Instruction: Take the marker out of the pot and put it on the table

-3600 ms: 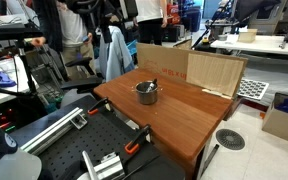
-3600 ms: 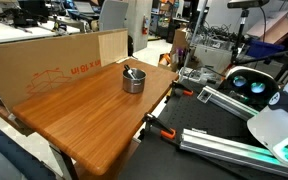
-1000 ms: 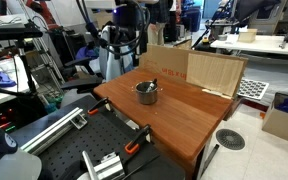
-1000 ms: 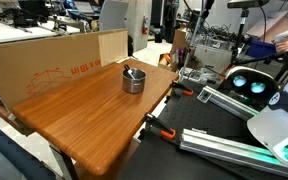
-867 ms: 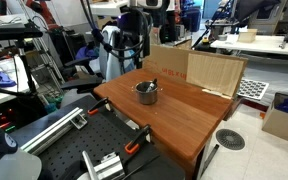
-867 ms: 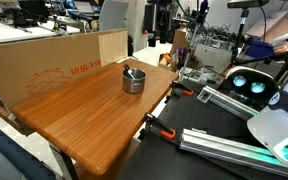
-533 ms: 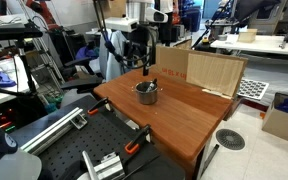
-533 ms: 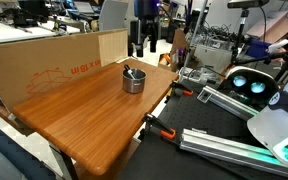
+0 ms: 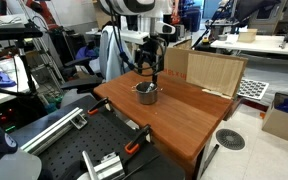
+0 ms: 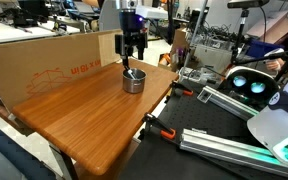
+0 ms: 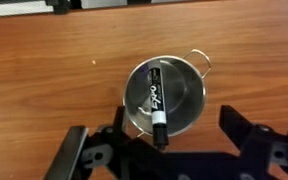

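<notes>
The marker's dark end with the cap sticks out over the pot's rim, so my gripper will move down with its open fingers on either side of that end.
The small silver pot [image 9: 146,94] stands on the reddish-brown wooden table [image 9: 189,115], near its far edge; both also show in an exterior view, pot [image 10: 132,82] and table [image 10: 79,115]. In the wrist view the pot [image 11: 182,92] holds the marker [image 11: 155,98], a dark Expo pen with a white band, leaning across it with its capped end over the rim. My gripper [image 9: 149,71] hangs open and empty just above the pot, also in an exterior view [image 10: 132,55]. In the wrist view its fingers [image 11: 176,132] straddle the pot's near side.
A cardboard box [image 9: 202,70] stands at the table's back edge and a long cardboard sheet [image 10: 44,60] runs along one side. Orange-and-black clamps [image 9: 134,128] [image 10: 166,131] sit on the black board beside the table. Metal rails, desks and people surround the table.
My arm has swung in from behind the table and come down over the pot. The pot and marker have not moved.
</notes>
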You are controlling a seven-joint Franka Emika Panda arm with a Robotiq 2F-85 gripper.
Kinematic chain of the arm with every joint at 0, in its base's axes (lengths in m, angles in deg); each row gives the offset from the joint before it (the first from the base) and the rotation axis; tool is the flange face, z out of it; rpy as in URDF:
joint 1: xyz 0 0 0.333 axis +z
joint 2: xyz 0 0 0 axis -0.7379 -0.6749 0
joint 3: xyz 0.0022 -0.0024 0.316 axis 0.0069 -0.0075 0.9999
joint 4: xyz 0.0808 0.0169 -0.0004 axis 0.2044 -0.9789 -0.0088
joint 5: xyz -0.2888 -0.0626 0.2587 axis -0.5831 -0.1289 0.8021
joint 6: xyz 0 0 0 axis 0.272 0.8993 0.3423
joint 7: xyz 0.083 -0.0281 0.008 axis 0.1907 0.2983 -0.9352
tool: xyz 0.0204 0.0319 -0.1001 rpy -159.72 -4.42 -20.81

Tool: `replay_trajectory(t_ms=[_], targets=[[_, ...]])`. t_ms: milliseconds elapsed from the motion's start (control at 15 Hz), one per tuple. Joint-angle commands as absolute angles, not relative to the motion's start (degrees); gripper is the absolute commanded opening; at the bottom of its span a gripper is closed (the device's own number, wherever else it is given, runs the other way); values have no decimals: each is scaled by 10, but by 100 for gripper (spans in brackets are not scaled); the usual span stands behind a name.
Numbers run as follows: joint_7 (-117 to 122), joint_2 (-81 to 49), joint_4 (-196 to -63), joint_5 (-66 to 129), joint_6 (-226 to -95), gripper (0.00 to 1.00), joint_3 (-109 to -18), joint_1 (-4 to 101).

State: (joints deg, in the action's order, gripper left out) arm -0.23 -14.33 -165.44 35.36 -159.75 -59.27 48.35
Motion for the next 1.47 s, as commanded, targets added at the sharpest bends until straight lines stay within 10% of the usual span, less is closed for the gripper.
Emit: replay_trajectory(t_ms=[0,400,533,1267,1400], targets=[[37,-187,-1617,329,-1598,100,-599,495],[60,-238,-1574,324,-1591,100,-601,502],[61,-247,-1565,325,-1592,74,-600,503],[63,-254,-1545,320,-1593,2,-602,509],[67,-252,-1543,323,-1589,5,-602,510]])
